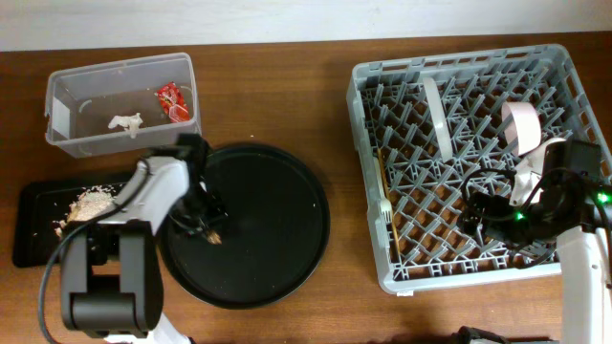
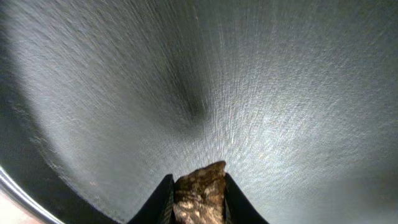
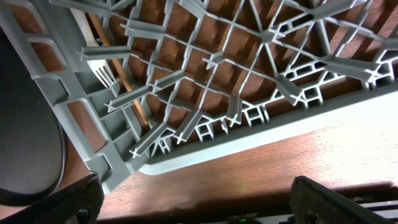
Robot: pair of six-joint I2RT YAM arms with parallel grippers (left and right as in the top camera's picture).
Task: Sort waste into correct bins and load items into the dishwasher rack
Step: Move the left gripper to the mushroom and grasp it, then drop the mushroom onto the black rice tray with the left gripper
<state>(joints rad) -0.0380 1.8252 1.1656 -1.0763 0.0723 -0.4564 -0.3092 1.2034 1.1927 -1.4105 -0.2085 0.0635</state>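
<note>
The left gripper should lift next and swing to the left in the overhead view, over the shallow black tray, because crumbs that look like rice are already there.
My left gripper [image 1: 212, 229] is over the left part of the big round black serving tray [image 1: 277, 229] and is shut on a small brown lump [image 2: 202, 177], held just above the tray's surface. The clear tub [image 1: 67, 115] holds a red wrapper [image 1: 172, 100] and a white paper scrap [image 1: 124, 121]. The shallow black tray [image 1: 33, 234] holds rice-like crumbs [image 1: 91, 203]. The grey rack [image 1: 402, 277] holds an upright white plate [image 1: 438, 115], a pinkish bowl [image 1: 521, 122], a white fork [image 3: 99, 70] and a chopstick [image 3: 115, 56]. My right gripper [image 3: 199, 208] is open and empty above the rack's front part. No carrot or cups show.
The rack's front wall [image 3: 261, 140] and a strip of bare wooden table [image 3: 267, 168] lie under my right gripper. The round tray's edge [image 3: 25, 124] sits close to the rack's left corner. The left arm's base [image 1: 105, 287] stands at the front left.
</note>
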